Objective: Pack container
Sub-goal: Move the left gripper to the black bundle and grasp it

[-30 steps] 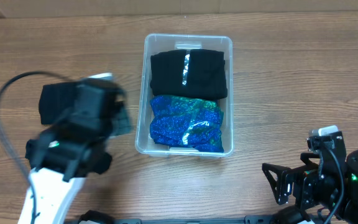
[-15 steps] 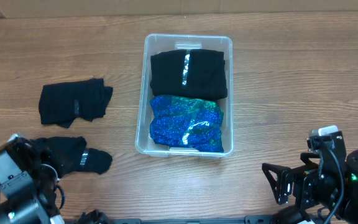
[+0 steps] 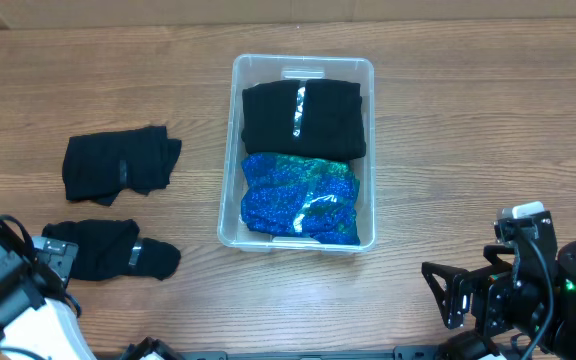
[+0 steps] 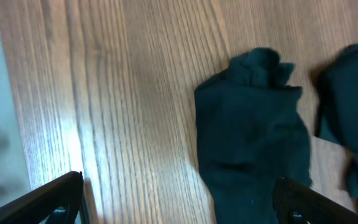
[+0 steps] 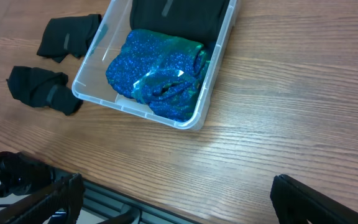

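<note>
The nearer black garment's arm-side end [image 3: 82,240] [image 4: 246,204] is below my left gripper and slightly outward, toward one finger, so the gripper needs to move outward and down onto it next.
The clear container [image 3: 373,150] stands mid-table and holds a folded black garment [image 3: 304,118] at the back and a blue sparkly garment [image 3: 300,197] at the front. To its left two black garments lie on the wood, one farther back [image 3: 118,165] and one nearer [image 3: 108,250]. My left gripper [image 4: 179,205] is open and empty, low at the front left corner, with a black garment [image 4: 253,137] ahead of it. My right gripper [image 5: 179,208] is open and empty near the front right edge, well short of the container [image 5: 135,107] and the blue garment [image 5: 157,74].
The left arm's white body [image 3: 8,300] fills the front left corner. The right arm [image 3: 528,290] sits at the front right. A metal rail [image 5: 123,208] runs along the table's front edge. Bare wood lies to the right of the container.
The left arm has pulled back from over the two loose garments to the front left corner, uncovering the nearer one, and its jaws are open. The right arm has not moved.
</note>
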Robot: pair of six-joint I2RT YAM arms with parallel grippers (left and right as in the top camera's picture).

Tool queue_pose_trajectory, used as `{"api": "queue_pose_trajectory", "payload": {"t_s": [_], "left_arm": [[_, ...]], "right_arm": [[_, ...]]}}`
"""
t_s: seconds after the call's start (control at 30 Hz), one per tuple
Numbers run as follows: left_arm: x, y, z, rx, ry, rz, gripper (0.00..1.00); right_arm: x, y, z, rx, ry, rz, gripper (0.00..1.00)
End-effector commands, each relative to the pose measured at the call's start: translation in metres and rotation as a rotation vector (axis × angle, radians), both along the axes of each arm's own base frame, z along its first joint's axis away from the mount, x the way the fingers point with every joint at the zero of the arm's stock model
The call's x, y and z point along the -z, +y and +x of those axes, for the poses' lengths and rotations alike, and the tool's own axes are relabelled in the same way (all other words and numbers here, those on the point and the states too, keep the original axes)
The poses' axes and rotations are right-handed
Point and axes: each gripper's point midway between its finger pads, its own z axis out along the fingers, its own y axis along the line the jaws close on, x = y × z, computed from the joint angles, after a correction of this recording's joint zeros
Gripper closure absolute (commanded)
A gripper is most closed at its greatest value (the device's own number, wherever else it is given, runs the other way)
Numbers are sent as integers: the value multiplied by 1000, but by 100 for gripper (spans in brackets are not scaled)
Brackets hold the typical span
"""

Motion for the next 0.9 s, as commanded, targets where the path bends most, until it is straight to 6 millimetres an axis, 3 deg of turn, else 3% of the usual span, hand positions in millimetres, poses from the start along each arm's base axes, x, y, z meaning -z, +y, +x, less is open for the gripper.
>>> {"api": "queue_pose_trajectory", "payload": {"t_s": [0.0, 0.07, 0.47, 0.7, 0.73, 0.87], "left_arm": [[25, 8, 18, 42, 22, -69, 0], [39, 12, 33, 106, 2, -124, 0], [114, 26, 73, 232, 5, -294, 0], [161, 21, 95, 296, -34, -400, 0], [165, 22, 95, 296, -30, -400, 4], [170, 26, 99, 317, -33, -386, 69]], "right_arm": [[-2, 0, 0, -5, -11, 3, 0], [-2, 0, 0, -5, -11, 3, 0], [-2, 0, 0, -5, -11, 3, 0], [-2, 0, 0, -5, -11, 3, 0], [-2, 0, 0, -5, -11, 3, 0], [-2, 0, 0, -5, -11, 3, 0]]}}
